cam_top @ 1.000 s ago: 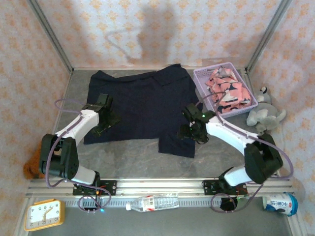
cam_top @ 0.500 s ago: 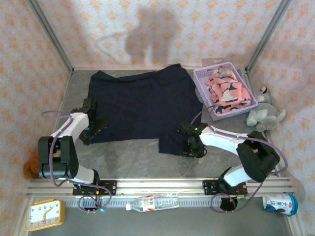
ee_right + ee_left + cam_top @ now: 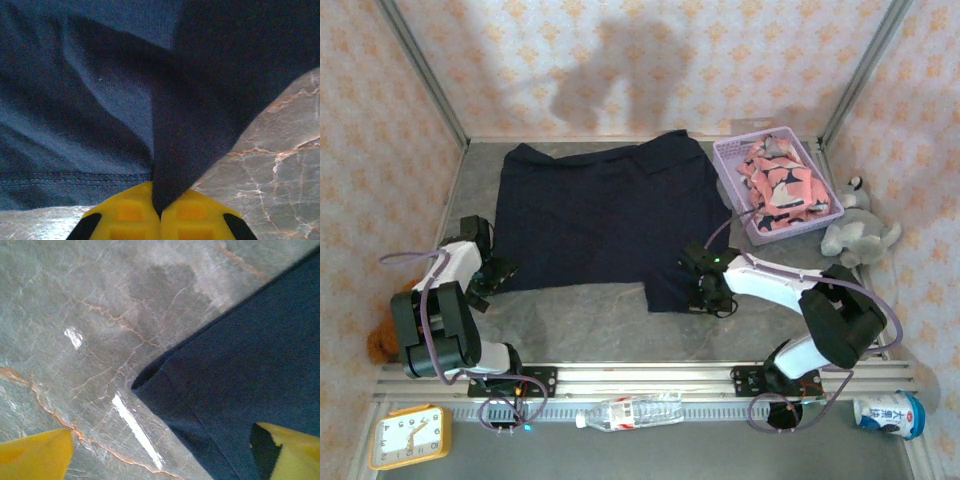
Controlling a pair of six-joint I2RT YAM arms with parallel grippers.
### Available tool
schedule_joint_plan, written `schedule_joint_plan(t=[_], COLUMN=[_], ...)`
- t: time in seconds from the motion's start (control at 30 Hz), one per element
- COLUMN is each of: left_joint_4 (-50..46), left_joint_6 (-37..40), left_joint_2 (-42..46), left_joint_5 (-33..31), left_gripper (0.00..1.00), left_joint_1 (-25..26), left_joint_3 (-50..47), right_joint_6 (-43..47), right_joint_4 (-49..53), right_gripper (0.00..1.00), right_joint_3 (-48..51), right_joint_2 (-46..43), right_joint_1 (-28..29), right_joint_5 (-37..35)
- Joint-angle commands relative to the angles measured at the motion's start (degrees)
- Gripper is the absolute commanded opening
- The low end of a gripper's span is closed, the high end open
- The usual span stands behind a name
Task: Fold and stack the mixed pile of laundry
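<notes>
My right gripper pinches the cloth's flap past its near edge and next needs to carry it outward onto the cloth's side by the basket and release it.
The dark navy cloth (image 3: 600, 215) lies spread flat across the middle of the table. My left gripper (image 3: 485, 280) is at its near left corner. In the left wrist view the gripper (image 3: 165, 460) is open, one yellow fingertip (image 3: 35, 455) over bare table and the other over the navy cloth (image 3: 240, 365). My right gripper (image 3: 705, 295) is shut on the cloth's near right flap. The right wrist view has the yellow fingers (image 3: 130, 212) pinching a fold of the navy cloth (image 3: 185, 150). The salmon-pink shark-print cloth (image 3: 780, 185) lies bunched in the basket.
The lavender basket (image 3: 728, 180) stands at the back right, a grey plush toy (image 3: 855, 235) beside it. In front of the rail lie a water bottle (image 3: 630, 410), a yellow clock (image 3: 410, 435) and a cup (image 3: 890, 415). Patterned walls enclose the table.
My left arm has drawn back and left to the navy cloth's near left corner. My right gripper has moved nearer to the front edge and shut on the cloth's near right flap.
</notes>
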State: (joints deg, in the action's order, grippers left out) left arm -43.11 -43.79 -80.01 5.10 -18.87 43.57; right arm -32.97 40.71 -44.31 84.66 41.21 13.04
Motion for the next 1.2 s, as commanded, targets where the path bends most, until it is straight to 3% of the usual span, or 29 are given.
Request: schedule_joint_plan(t=[0.0, 0.23, 0.37, 0.47, 0.8, 1.0, 1.17], left_joint_4=[2.1, 4.8, 6.3, 6.3, -0.7, -2.0, -2.0], left_joint_6=[-1.3, -2.1, -2.2, -1.8, -0.9, -4.0, -6.2], left_joint_2=[-0.9, -6.1, -8.4, -8.3, -1.4, 0.0, -3.6], left_joint_5=[-0.8, -1.5, -0.5, -0.3, -0.8, 1.1, 1.7], left_gripper=[0.83, 0.55, 0.19, 0.00, 0.00, 0.00, 0.00], left_joint_1=[-0.2, -0.2, -0.2, -0.2, -0.1, -0.2, -0.2], left_joint_3=[-1.2, -1.4, -1.7, -1.7, 4.1, 10.3, 16.5], right_joint_6=[0.3, 0.6, 0.5, 0.4, 2.6, 5.6, 8.1], right_joint_4=[1.4, 2.5, 3.4, 4.2, 8.4, 5.5, 3.9], right_gripper=[0.00, 0.00, 0.00, 0.00, 0.00, 0.00, 0.00], right_joint_3=[-1.7, -3.5, -4.7, -5.7, -19.1, -29.6, -39.8], right_joint_2=[0.3, -0.2, -1.4, -2.8, -6.2, -1.1, 6.3], right_joint_1=[0.2, 0.2, 0.2, 0.2, -2.0, -7.0, -10.3], right_joint_5=[-2.6, -2.8, -3.5, -4.2, -10.3, -12.7, -13.0])
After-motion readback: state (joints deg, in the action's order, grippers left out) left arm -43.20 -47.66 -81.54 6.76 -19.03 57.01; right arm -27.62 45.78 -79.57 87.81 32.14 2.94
